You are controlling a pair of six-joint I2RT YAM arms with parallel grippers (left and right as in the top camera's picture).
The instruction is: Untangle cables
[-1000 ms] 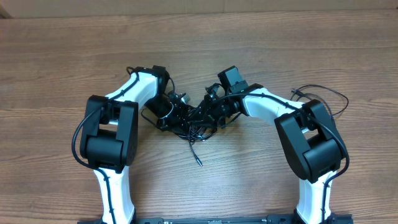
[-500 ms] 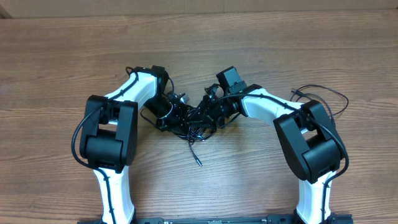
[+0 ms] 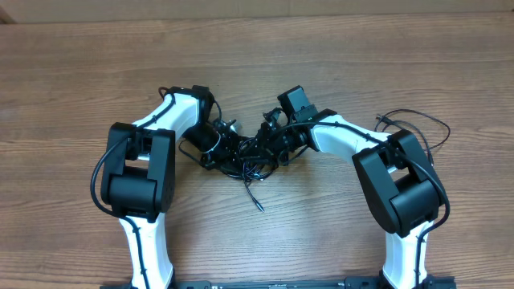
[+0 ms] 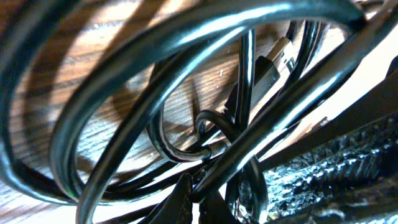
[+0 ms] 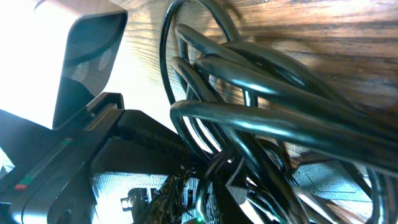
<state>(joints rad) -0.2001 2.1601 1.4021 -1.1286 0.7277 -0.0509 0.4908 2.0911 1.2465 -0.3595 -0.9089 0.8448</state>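
My right gripper should pull the cable pieces up, high above the tangled bundle [image 3: 259, 167] [image 5: 273, 87], to free them, because thick loops crowd them and my left gripper holds the other side of the bundle.
The cables [image 3: 245, 156] are a tangled black bundle at the table's middle, with one loose plug end [image 3: 258, 208] trailing toward me. My left gripper [image 3: 227, 144] is in the bundle's left side and my right gripper [image 3: 271, 143] in its right side. In the left wrist view thick loops of the cables [image 4: 186, 93] fill the frame, and the left gripper [image 4: 200, 198] is shut on one strand. A silvery plug [image 4: 277, 57] shows among the loops. In the right wrist view the right gripper [image 5: 202, 194] is shut on strands of the cables [image 5: 261, 118].
A separate thin black cable [image 3: 418, 120] lies in loose loops at the right, beside the right arm's elbow [image 3: 401, 181]. The left arm's elbow [image 3: 138, 172] sits at the left. The table [image 3: 321, 48] is brown wood.
The left arm has shifted slightly to the left and the right gripper has edged left too. The bundle stays held between them.
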